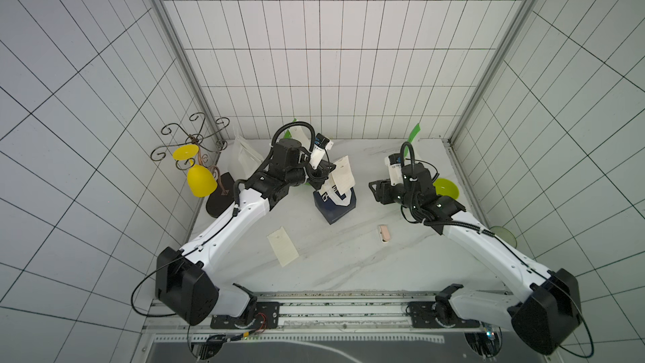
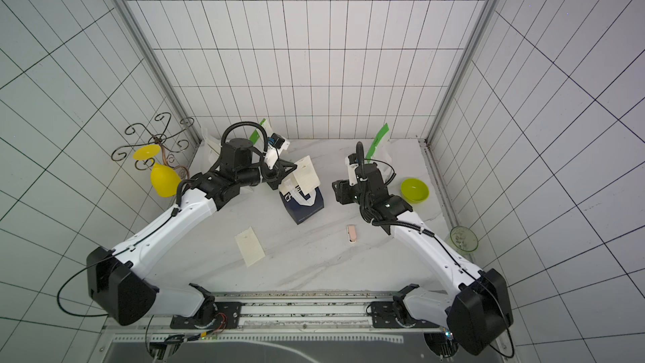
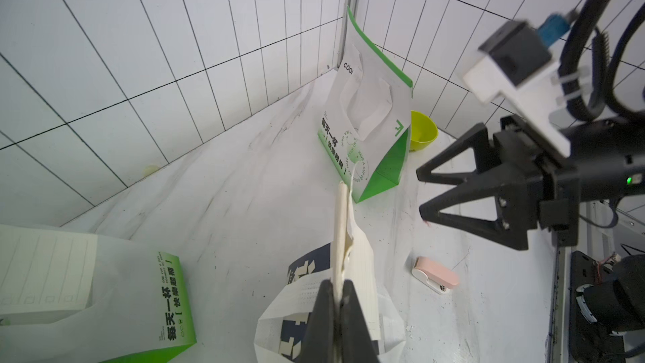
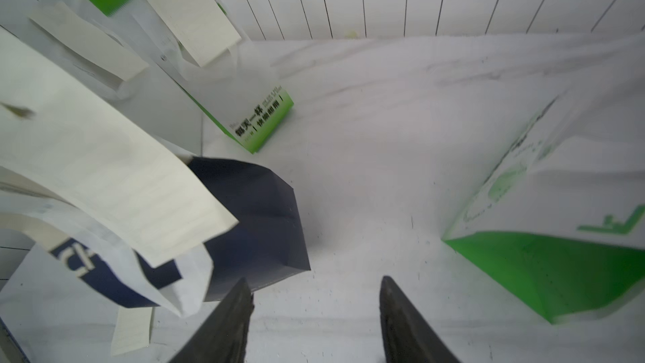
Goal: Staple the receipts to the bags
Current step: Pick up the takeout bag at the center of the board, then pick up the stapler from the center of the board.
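The right gripper lowers and comes back next, fingers straddling the stapler, since the pink-and-white stapler (image 1: 384, 233) lies on the tabletop below the open fingers and nearer the robot's base.
My left gripper (image 3: 336, 284) is shut on the edge of a cream receipt (image 1: 343, 172), which stands upright over the navy bag (image 1: 335, 204) with white handles. To the bag's right my right gripper (image 1: 374, 191) hangs open and empty; the right wrist view shows its jaws (image 4: 316, 284) apart over bare table beside the navy bag (image 4: 258, 225). A small pink-and-white stapler (image 1: 384, 233) lies on the table in front of the right gripper. Another receipt (image 1: 282, 246) lies flat at the front left. White-and-green bags (image 3: 370, 127) (image 3: 167, 305) stand at the back, and a plain white bag (image 1: 246, 155) at the back left.
A yellow-green bowl (image 1: 445, 188) sits behind the right arm, and a clear green cup (image 1: 502, 235) at the right edge. At the left stand a wire rack (image 1: 192, 137), a yellow goblet (image 1: 200, 179) and a dark sole-shaped piece (image 1: 220, 197). Tiled walls enclose three sides.
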`<state>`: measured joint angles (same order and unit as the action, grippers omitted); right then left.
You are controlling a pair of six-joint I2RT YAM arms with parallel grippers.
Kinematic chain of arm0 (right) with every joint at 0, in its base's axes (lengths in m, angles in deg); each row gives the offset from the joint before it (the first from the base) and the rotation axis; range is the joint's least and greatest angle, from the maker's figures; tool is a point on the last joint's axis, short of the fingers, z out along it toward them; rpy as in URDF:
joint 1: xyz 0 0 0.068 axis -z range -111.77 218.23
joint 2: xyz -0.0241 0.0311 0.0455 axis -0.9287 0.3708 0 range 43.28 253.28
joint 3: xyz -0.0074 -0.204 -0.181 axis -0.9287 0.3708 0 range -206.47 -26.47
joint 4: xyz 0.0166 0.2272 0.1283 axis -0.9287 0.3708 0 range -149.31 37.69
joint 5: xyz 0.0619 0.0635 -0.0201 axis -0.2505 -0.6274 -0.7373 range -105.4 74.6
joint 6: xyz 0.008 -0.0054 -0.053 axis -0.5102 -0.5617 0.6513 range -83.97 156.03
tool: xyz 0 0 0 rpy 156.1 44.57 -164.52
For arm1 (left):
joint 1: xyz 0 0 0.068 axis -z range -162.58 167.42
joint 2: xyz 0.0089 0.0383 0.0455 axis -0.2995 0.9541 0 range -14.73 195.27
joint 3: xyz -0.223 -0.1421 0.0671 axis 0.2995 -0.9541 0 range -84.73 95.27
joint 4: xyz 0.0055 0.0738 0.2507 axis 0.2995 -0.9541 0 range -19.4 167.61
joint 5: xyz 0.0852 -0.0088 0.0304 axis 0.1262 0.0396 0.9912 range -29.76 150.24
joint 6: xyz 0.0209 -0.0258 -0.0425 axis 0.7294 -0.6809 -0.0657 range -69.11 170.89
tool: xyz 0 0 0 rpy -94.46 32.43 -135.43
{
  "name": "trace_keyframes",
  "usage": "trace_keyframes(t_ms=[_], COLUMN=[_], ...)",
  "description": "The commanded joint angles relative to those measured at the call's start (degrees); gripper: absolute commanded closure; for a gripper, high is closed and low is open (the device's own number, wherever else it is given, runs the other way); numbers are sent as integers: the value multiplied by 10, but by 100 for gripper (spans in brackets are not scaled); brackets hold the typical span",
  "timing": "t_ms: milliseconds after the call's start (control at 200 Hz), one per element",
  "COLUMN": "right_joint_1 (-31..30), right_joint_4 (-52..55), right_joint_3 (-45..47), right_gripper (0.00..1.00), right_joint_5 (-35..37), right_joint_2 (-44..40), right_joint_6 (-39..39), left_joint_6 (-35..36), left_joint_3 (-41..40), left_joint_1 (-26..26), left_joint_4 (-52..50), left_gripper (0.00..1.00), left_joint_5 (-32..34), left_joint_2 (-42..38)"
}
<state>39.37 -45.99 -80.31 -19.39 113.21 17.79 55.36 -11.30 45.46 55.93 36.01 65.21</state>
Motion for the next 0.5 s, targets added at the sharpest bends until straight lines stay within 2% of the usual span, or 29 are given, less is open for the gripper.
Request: trace_keyframes(t_ms=[0,270,495], right_joint_1=[3,3,-1], right_joint_4=[66,120,173], right_joint_3=[53,65,27], right_gripper=[42,44,45], right_joint_5=[27,63,68], right_joint_2=[29,145,177], right_joint_6=[-33,-46,-46], left_joint_6=[-17,-16,-17], left_joint_3=[-2,-10,-11], left_joint_1=[9,13,13], left_joint_4=[-27,-28,-26], left_gripper=[100,100,100], left_joint_5=[69,89,87], left_joint_2=[-10,-22,-18])
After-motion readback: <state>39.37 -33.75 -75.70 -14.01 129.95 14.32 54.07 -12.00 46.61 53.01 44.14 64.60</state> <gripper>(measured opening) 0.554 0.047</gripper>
